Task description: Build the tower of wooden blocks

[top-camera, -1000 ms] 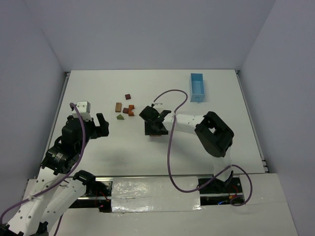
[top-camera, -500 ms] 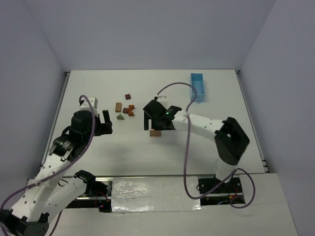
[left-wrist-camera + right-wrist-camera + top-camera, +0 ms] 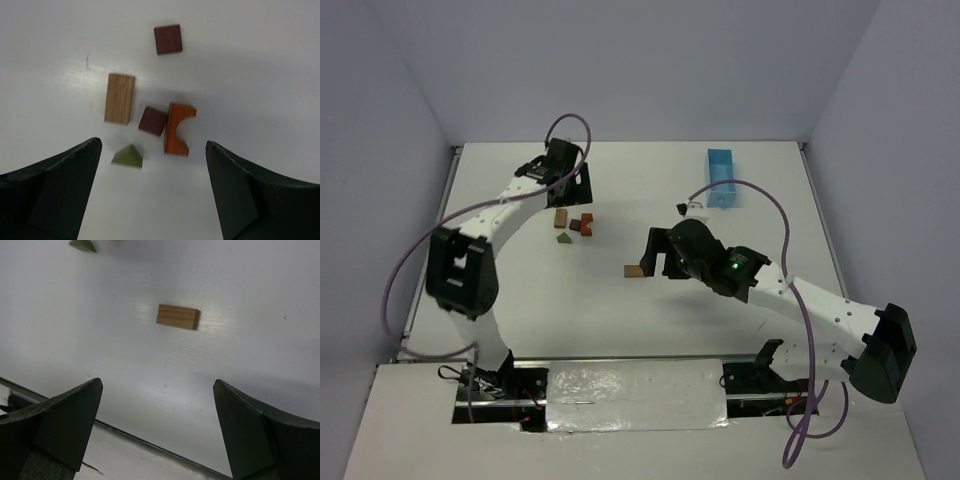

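I need to move my left gripper outward and lower around the far dark red square next, as that block lies apart with bare table on its sides.
The wood blocks lie loose and flat on the white table, none on another. In the left wrist view, a tan rectangle, a dark red square, a smaller dark red block, an orange arch and an olive-green triangle form a cluster. My left gripper hovers open above them, at the cluster's far side. A lone brown rectangle lies mid-table, also seen by the right wrist. My right gripper stands open and empty just right of it.
A light-blue tray stands at the back right of the table. The table's near edge runs well in front of the right gripper. Purple cables loop over both arms.
The right gripper opened, left the brown rectangle on the table and drew back to the right. The left arm swung from the near left out over the block cluster.
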Robot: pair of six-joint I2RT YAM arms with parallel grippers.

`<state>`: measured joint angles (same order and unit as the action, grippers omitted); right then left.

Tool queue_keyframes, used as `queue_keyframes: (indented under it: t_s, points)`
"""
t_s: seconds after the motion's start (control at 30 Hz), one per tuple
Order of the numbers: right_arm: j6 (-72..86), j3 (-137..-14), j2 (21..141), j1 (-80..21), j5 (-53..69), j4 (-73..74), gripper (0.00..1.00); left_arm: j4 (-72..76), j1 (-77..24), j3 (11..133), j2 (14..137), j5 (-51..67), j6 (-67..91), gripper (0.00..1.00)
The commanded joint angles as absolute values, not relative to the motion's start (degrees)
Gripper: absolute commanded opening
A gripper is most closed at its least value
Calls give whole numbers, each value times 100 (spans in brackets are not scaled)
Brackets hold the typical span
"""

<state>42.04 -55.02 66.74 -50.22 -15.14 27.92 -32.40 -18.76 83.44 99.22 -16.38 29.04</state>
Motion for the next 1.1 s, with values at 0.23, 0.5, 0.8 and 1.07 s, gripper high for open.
queue_keyframes:
  t_s: [0.23, 0.5, 0.8, 1.07]
  points:
    - [3850, -4456, 6152, -4966, -492, 1766, 100, -3612, -1705, 11512, 12759, -1889, 2839, 92]
    - [3718, -4140, 5898, -4966, -308, 1600, 100, -3648, -1652, 11971, 13561, -2012, 2953, 69]
    - [3568, -4227, 6117, -4975, -378, 1547, 100, -3314, -1582, 11619, 13676, -1934, 3023, 64]
    - [3542, -4420, 6670, -4966, -229, 1397, 100, -3130, -1477, 11497, 13597, -1785, 2936, 48]
